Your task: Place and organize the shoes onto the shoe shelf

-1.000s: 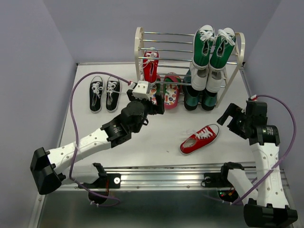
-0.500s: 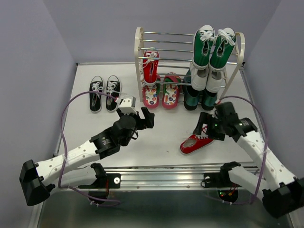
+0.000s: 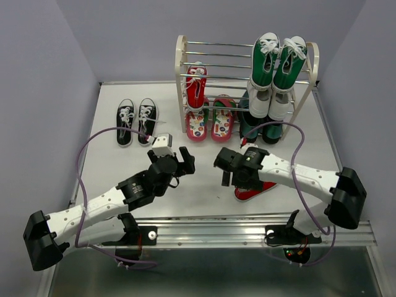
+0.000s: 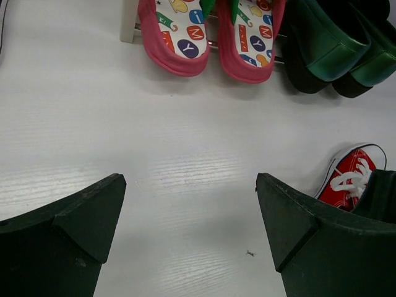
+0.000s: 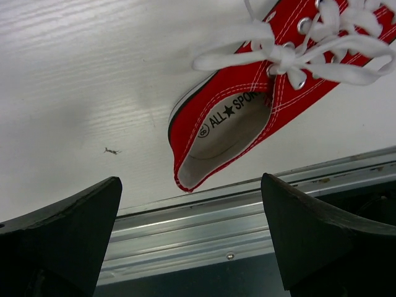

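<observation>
The red sneaker near the table's front edge points its heel between my right gripper's open fingers. The fingers go down around the heel's collar (image 5: 188, 172) next and close.
The shoe shelf (image 3: 181, 68) stands at the back. One red sneaker (image 3: 195, 86) rests on a middle tier. The flip-flops (image 3: 210, 125) lie at its bottom left and also show in the left wrist view (image 4: 179, 31). The black-white sneakers (image 3: 136, 120) stand on the table left of the shelf. The other red sneaker (image 3: 255, 190) lies near the front edge, partly under my right gripper (image 3: 238, 176). In the right wrist view its heel (image 5: 210, 142) lies just ahead of the open, empty right gripper (image 5: 192, 210). My left gripper (image 3: 184, 158) (image 4: 190, 198) is open and empty over bare table.
Green-and-white sneakers (image 3: 278, 59) sit on the shelf's upper right, with dark green boots (image 3: 260, 127) (image 4: 328, 43) below them. A metal rail (image 3: 247, 226) (image 5: 247, 223) runs along the table's near edge, close to the red sneaker's heel. Purple cables loop by both arms.
My right arm has swung left and down from the right side to above the loose red sneaker. My left gripper has drawn back from the shelf toward the near side.
</observation>
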{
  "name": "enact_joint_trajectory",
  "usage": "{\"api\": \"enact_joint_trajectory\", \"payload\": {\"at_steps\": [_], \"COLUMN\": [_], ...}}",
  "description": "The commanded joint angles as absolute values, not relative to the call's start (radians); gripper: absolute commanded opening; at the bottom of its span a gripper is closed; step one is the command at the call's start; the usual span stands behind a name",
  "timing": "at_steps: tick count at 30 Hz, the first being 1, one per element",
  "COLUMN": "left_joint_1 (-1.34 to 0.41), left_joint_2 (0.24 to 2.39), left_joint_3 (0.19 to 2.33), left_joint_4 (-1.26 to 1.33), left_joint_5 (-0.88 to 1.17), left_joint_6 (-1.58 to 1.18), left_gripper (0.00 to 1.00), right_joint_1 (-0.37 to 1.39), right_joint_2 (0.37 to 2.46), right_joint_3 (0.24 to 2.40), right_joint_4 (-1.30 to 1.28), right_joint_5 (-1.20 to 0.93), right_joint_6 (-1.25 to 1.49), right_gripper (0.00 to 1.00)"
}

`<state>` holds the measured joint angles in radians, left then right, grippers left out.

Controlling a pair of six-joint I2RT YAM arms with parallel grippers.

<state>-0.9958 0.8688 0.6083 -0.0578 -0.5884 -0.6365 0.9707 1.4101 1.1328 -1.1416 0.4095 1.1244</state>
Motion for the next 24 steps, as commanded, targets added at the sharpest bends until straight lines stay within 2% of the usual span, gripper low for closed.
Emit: {"api": "enact_joint_trajectory", "payload": {"at_steps": [1,5,15,20,24], "left_joint_1": [-1.0,-1.002,-0.999,-0.999,-0.999], "left_joint_2": [0.831,0.799,0.75,0.756,0.768], "left_joint_3": [0.592,0.566,0.517,0.514,0.497], "left_joint_4": [-0.044,-0.041,0.029,0.04,0.078], "left_joint_5": [-0.63,-0.632,-0.627,-0.617,-0.601], "left_joint_6": [-0.626,-0.629,-0.624,-0.621,-0.615], "left_gripper": [0.99,0.99,0.99,0.99,0.99], "right_joint_1": [1.032,1.043,1.054,1.054,1.054], "right_joint_2": [1.5,1.546,1.433,1.428,1.407], "right_joint_3": [1.152,1.134,0.979,0.933,0.913], "right_joint_4": [-1.2,-1.226,-1.043,-0.983,-0.965], "right_joint_5": [0.522,0.519,0.505,0.518,0.558], "right_joint_6": [1.365,1.457,1.465,1.47,1.488], "right_gripper": [1.0,1.0,0.99,0.81,0.76]}}
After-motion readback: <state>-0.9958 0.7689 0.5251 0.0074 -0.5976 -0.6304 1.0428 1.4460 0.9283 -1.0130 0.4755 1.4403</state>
